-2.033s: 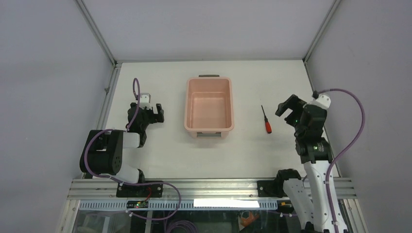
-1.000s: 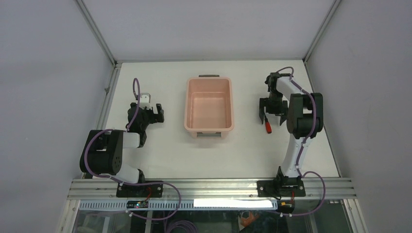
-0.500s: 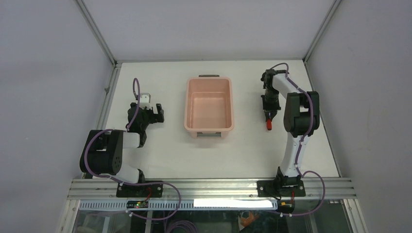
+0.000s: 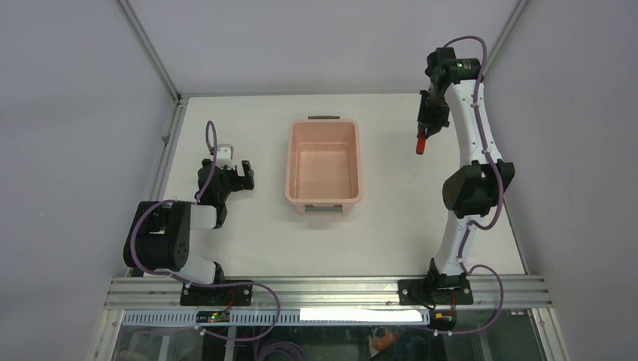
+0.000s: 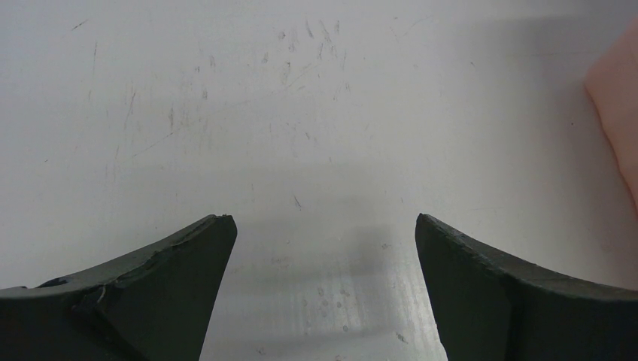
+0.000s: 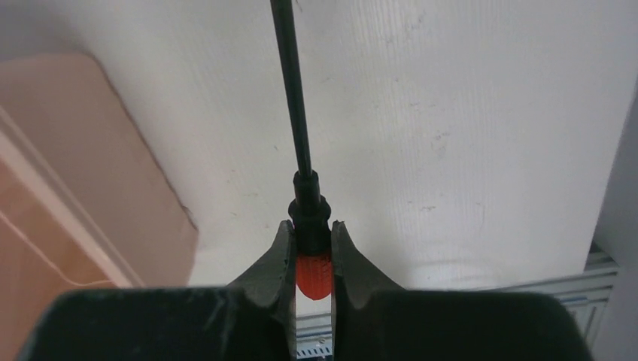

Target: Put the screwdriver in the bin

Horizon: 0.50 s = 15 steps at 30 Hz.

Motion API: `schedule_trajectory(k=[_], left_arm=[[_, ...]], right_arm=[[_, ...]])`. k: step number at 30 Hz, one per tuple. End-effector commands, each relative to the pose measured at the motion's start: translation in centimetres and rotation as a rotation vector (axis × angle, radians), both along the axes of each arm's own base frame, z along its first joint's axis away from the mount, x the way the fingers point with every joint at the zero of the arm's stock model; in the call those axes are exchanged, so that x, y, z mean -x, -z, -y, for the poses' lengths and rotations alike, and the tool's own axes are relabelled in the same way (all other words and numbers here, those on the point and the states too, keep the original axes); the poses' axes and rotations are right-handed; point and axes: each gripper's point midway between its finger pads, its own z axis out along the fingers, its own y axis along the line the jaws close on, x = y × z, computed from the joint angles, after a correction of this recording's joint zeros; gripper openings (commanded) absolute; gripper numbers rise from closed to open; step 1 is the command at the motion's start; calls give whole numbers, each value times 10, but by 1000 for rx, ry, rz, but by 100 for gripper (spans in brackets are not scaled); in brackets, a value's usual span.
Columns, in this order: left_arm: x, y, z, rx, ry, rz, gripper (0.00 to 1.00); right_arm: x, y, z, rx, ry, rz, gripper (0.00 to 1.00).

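Note:
My right gripper needs to carry the screwdriver (image 4: 420,144) over next, lower it and let it go, because the bin's empty bottom is below my gripper and to its left in the top view.
The screwdriver (image 4: 420,144) hangs off the table at the back right, its red handle pinched in my right gripper (image 4: 423,135), which is shut on it. In the right wrist view the red handle (image 6: 314,274) sits between the fingers of that gripper (image 6: 311,227) and the thin black shaft points away from it. The salmon-pink bin (image 4: 323,162) stands at the table's middle with nothing in it, to the left of the held screwdriver; its corner (image 6: 75,188) shows in the right wrist view. My left gripper (image 4: 242,174) rests open left of the bin, nothing between its fingers (image 5: 188,278).
The bin's pink edge (image 5: 618,98) shows at the right of the left wrist view. Grey enclosure walls and metal frame posts (image 4: 493,53) stand close to the raised right arm. An aluminium rail (image 4: 323,289) runs along the near edge.
My right gripper closed on the screwdriver on the table, then the arm stretched up and toward the back, lifting the screwdriver clear. The left arm has not moved.

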Motion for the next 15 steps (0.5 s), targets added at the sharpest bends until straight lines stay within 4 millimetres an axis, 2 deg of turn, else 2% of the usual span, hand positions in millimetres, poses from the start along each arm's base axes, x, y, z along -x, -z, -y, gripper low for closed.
schedule_trajectory(k=[1, 5, 9, 12, 15], left_arm=[[-16, -26, 1, 19, -8, 96, 99], [-16, -26, 1, 18, -10, 96, 99], [-16, -25, 1, 18, -10, 95, 99], [-16, -25, 1, 18, -9, 94, 99], [-16, -25, 1, 19, -9, 94, 99]], right_arm=[[43, -47, -43, -139, 34, -40, 0], [30, -68, -114, -252, -42, 80, 0], [24, -79, -210, -408, -173, 187, 0], [28, -68, -259, -423, -265, 210, 0], [34, -35, -282, -343, -353, 194, 0]])
